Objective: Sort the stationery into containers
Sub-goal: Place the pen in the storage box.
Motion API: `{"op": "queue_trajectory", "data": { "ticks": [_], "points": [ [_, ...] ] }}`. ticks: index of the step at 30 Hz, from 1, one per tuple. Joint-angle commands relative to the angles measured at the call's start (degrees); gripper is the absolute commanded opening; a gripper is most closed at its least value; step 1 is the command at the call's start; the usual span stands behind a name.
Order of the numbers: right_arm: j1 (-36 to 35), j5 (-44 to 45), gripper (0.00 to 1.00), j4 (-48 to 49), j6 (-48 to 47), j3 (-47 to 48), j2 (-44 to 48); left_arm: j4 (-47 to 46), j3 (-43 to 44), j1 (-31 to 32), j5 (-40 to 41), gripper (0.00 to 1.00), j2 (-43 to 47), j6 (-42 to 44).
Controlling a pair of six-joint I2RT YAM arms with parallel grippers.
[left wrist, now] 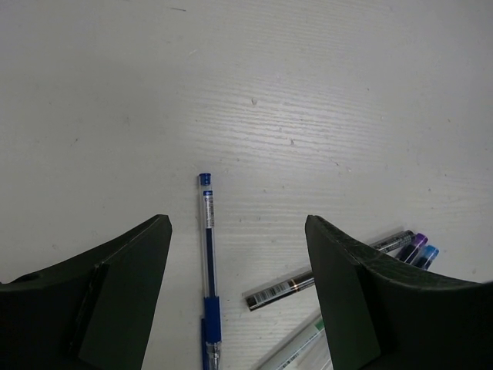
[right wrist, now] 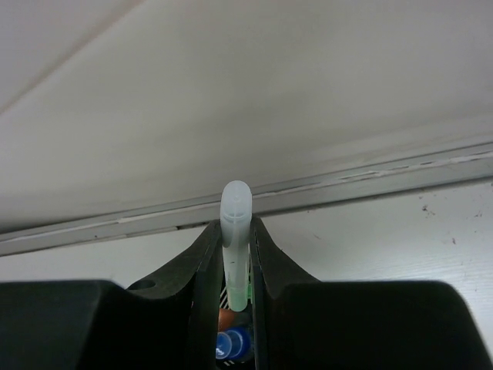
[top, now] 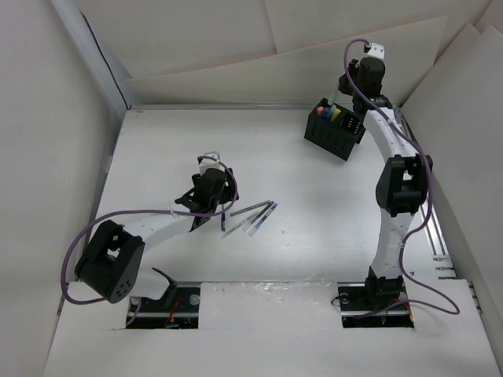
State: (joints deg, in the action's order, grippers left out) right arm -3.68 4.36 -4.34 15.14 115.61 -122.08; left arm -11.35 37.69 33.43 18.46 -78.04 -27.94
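I will lower the upright green pen with my right gripper into the box's marker section point(top: 328, 111) point(right wrist: 233, 330) below and let it go next, since other markers already stand there.
My left gripper point(top: 221, 209) is open and hovers low over a clear pen with a blue grip point(left wrist: 208, 262), which lies lengthwise between its fingers point(left wrist: 131, 270). Several more pens point(top: 256, 214) lie fanned just right of it, among them a black-and-silver one point(left wrist: 308, 279). My right gripper point(top: 341, 100) is shut on a thin green pen with a pale translucent cap point(right wrist: 236, 231), held upright over the black organiser box point(top: 333, 136). Orange point(right wrist: 225, 317) and blue point(right wrist: 231, 343) marker tops show below it in the box.
The box stands at the back right, near the rear wall point(top: 236, 47) and its metal rail point(right wrist: 370, 181). Yellow and blue markers point(top: 333, 116) stand inside it. White walls close in the left and right sides.
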Motion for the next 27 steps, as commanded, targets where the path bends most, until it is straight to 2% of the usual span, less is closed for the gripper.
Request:
{"op": "queue_trajectory", "data": {
  "ticks": [1,6,13,15,16,17,20,23,27],
  "points": [
    [-0.27,1.0,0.13,0.74,-0.72,2.51,-2.55,-1.04,-0.6,-0.03,0.44,0.67,-0.09,0.43],
    [-0.8,0.47,0.13,0.74,-0.72,3.13,-4.66,0.02,-0.6,-0.03,1.14,0.67,-0.09,0.43],
    [-3.61,3.45,0.14,1.35,-1.78,-1.87,-4.66,1.85,0.53,-0.03,1.67,0.67,-0.62,0.43],
    [-4.13,4.6,0.26,1.97,-1.78,-2.41,-4.13,2.91,0.54,-0.03,1.67,0.67,-1.23,-0.09],
    [-4.14,4.6,0.37,1.97,-1.78,-3.11,-3.35,3.79,0.54,-0.03,1.67,0.67,-1.24,-0.09],
    [-4.14,4.6,0.54,1.97,-1.78,-3.81,-1.95,3.8,0.54,-0.03,1.67,0.67,-1.76,-0.62],
    [-4.14,5.13,0.74,1.97,-0.55,-5.21,2.26,6.07,0.54,-0.03,1.14,0.65,-1.76,-1.67],
    [-4.14,5.13,0.82,1.97,0.15,-7.41,7.88,8.54,-0.51,-0.03,0.62,0.61,-0.19,-3.07],
    [-4.14,2.33,0.82,3.36,4.1,-15.31,16.93,11.87,-1.57,-0.03,0.61,0.57,2.36,-4.58]
  ]
}}
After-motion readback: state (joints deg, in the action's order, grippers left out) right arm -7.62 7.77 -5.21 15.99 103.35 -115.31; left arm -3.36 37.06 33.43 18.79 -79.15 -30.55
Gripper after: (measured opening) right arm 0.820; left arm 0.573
